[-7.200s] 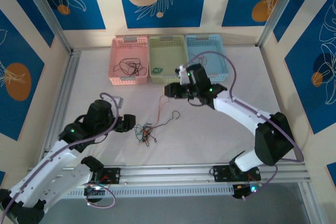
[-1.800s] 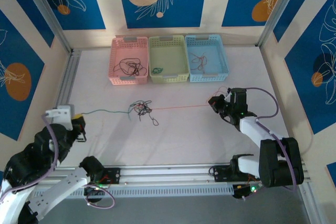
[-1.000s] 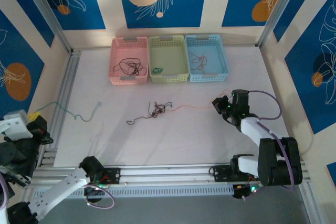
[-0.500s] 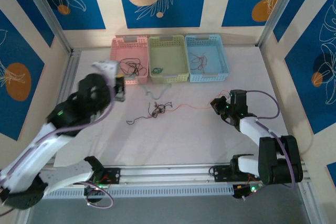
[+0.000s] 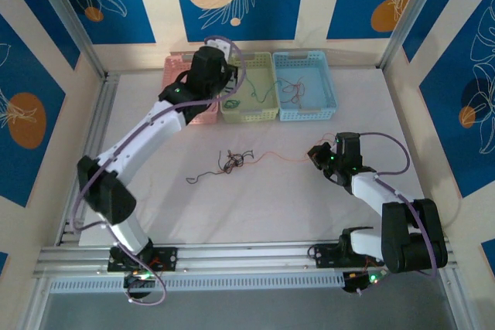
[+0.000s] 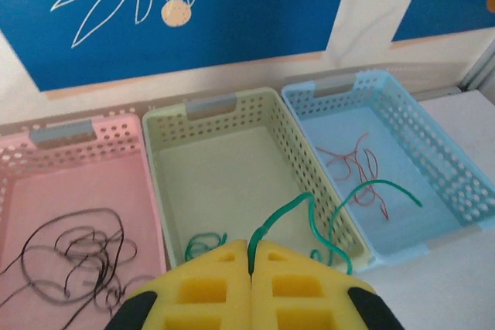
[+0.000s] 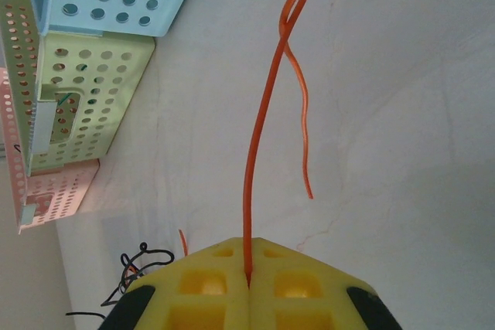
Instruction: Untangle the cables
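Note:
My left gripper moves over the open part of the basket's bottom next and releases the dangling green cable there. This is because the green basket already holds a coiled green cable.
My left gripper (image 6: 251, 246) is shut on a green cable (image 6: 288, 209), which curls out to the right above the green basket (image 6: 164, 129). In the top view that gripper (image 5: 226, 85) hangs over the pink and green baskets, with the green cable (image 5: 257, 95) dangling. A small tangle of cables (image 5: 232, 161), black and red-orange, lies mid-table. From it a red-orange cable (image 5: 282, 156) runs right to my right gripper (image 5: 315, 152). Up close, the right gripper (image 7: 248, 272) is shut on that red-orange cable (image 7: 259, 137). The black tangle (image 7: 143, 256) lies at the lower left there.
Three baskets stand in a row at the back. The pink basket (image 6: 46, 161) holds black cables (image 6: 77, 249). The green basket holds a coiled green cable (image 6: 203, 241). The blue basket (image 6: 448, 175) holds red cables (image 6: 356, 164). Aluminium rails (image 5: 247, 256) border the table.
My left arm has swung from the table's left side up to the green basket, taking the green cable with it. The right gripper has moved down to the table's right side and shut on the red-orange cable.

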Controlling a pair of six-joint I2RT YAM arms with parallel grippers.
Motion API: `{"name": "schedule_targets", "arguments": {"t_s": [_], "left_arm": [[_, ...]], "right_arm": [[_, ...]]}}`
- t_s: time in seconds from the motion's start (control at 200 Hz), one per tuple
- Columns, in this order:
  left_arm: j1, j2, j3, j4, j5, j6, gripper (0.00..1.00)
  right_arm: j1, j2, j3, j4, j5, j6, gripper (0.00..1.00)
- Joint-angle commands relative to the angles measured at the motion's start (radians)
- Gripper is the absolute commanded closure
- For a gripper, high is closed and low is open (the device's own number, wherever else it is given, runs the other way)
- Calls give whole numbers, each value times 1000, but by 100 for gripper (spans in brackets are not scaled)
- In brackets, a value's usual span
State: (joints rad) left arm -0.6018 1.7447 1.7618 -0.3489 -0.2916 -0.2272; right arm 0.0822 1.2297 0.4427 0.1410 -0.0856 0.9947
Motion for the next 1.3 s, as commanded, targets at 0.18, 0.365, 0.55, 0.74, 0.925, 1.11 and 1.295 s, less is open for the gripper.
{"name": "schedule_targets", "arguments": {"t_s": [0.18, 0.365, 0.55, 0.74, 0.925, 1.11, 1.295], "left_arm": [[75, 341, 248, 113, 26, 61, 100], [79, 603, 563, -94, 215, 103, 61], [80, 509, 430, -118, 270, 81, 41], [80, 237, 162, -57, 252, 81, 17], [79, -24, -112, -51, 285, 31, 17], [77, -363, -620, 93, 347, -128, 18], [19, -606, -996, 134, 347, -238, 18]], "right_arm": [[9, 5, 27, -11, 10, -22, 100], [10, 5, 24, -5, 6, -25, 100], [14, 10, 29, -1, 4, -27, 100], [16, 13, 31, -2, 1, -28, 100], [14, 11, 30, -1, 1, -28, 100], [16, 13, 31, 1, 0, -27, 100], [17, 17, 31, 0, -1, -28, 100]]}}
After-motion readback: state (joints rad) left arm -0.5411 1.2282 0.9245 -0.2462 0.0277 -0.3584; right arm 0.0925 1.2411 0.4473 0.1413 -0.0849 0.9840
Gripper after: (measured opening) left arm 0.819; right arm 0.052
